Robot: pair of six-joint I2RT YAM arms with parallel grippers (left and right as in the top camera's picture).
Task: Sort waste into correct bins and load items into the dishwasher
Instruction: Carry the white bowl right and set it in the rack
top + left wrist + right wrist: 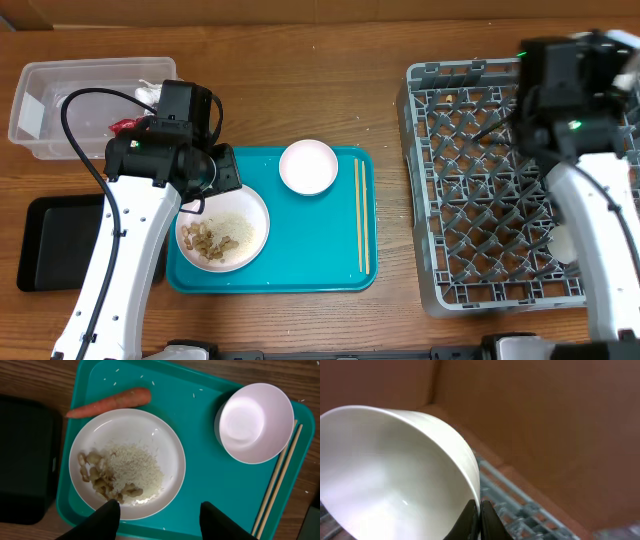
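Note:
The second white bowl still hangs above the grey dish rack (pixel 480 190). My right gripper lowers next, tilting downward, and brings the bowl onto the dish rack's far end.
A white plate (pixel 165 435) with rice (pixel 135 467) and brown scraps (pixel 97 477) sits on the teal tray; it also shows overhead (pixel 250 205). An orange carrot (pixel 110 402) lies beside it. An empty white bowl (pixel 308 166) and two chopsticks (pixel 361 215) are on the same tray. My left gripper (pixel 160 510) is open above the plate's near edge. My right gripper (pixel 480 515) is shut on the rim of a second white bowl (pixel 390 470), tilted over the grey dish rack (pixel 480 190). The clear tub (pixel 40 85) holds a red wrapper (pixel 125 125) and white paper (pixel 150 93).
The black tray (pixel 60 240) lies left of the teal tray (pixel 330 270). A white round item (pixel 562 243) shows in the rack, partly hidden by my right arm. A brown wall rises behind the rack in the right wrist view.

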